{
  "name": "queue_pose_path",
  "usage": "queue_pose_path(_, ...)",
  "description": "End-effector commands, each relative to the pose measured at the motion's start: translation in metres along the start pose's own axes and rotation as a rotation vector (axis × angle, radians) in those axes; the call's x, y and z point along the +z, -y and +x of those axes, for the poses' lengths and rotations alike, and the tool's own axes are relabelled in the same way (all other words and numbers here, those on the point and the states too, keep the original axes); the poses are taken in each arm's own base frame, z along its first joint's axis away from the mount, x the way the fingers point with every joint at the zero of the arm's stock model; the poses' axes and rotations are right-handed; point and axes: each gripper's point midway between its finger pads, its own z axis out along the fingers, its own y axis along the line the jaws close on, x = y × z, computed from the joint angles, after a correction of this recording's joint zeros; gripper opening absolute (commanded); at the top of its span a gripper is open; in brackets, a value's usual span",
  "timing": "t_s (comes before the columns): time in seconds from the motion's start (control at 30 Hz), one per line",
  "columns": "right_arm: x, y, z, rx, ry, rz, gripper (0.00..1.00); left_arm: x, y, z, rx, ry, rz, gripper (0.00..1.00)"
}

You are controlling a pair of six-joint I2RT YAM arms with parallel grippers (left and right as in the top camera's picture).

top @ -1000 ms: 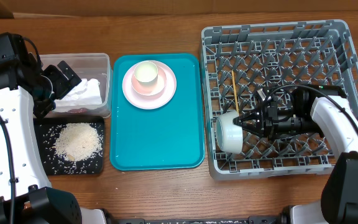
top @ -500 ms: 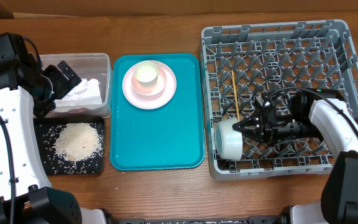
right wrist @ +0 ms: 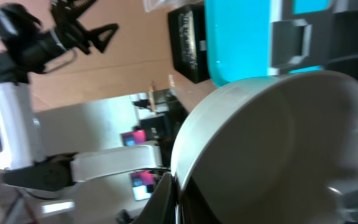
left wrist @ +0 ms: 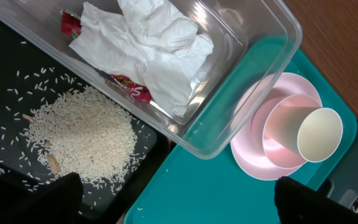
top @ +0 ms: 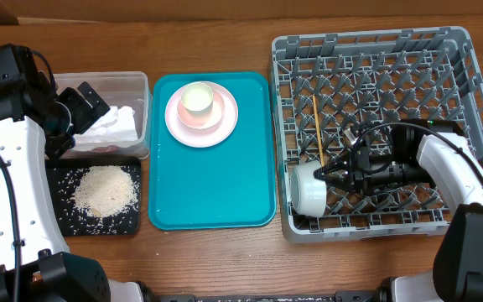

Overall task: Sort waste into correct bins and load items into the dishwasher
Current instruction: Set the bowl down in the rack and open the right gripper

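Note:
The pale bowl [top: 309, 190] still overlaps the dish rack's side. I should move my right gripper down among the dish rack's corner wires, away from the teal tray.
On the right stands the grey dish rack [top: 367, 40]. My right gripper [top: 324, 174] is shut on the rim of a pale bowl [top: 309, 190], which stands on its side at the rack's front-left corner. The same bowl [right wrist: 291, 149] fills the right wrist view. Wooden chopsticks [top: 318, 127] lie in the rack. A pink plate [top: 221, 126] on the teal tray carries a pink bowl [left wrist: 281, 134] and a cream cup [top: 197, 100]. My left gripper [top: 86, 105] hangs open over the clear tub [top: 141, 84], which holds tissue [left wrist: 148, 50] and a red wrapper [left wrist: 129, 87]. Rice [top: 103, 191] lies in the black tray [top: 61, 172].
The teal serving tray [top: 216, 184] lies between the bins and the rack, with a few stray rice grains [left wrist: 140, 208] at its near corner. Upright pegs fill the rack around the right arm. Bare wooden table shows along the front edge.
My right gripper has carried the bowl a little toward the rack's front-left corner and tipped it further onto its side. The left arm has not moved.

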Motion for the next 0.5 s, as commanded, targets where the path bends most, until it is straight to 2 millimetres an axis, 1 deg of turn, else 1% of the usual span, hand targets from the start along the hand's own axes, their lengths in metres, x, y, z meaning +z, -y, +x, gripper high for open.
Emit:
queue_pose_path(0.0,-0.003,0.018,0.004,-0.053,-0.025,0.112,0.04,-0.008,0.004,-0.005,0.003,0.026,0.018,1.00)
queue_pose_path(0.1,-0.005,0.026,0.001,-0.082,-0.024,0.153,0.04,-0.008,0.004,-0.005,0.003,0.025,0.019,1.00)
queue_pose_path(0.23,-0.009,0.028,-0.003,-0.090,-0.006,0.158,0.05,-0.008,0.004,-0.005,0.003,0.025,0.019,1.00)
queue_pose_path(0.4,-0.021,0.034,-0.008,-0.070,0.035,0.175,0.06,-0.008,0.004,-0.005,0.003,0.026,0.018,1.00)
queue_pose_path(0.47,-0.027,0.035,-0.011,-0.064,0.059,0.174,0.09,-0.008,0.004,-0.005,0.003,0.026,0.018,1.00)
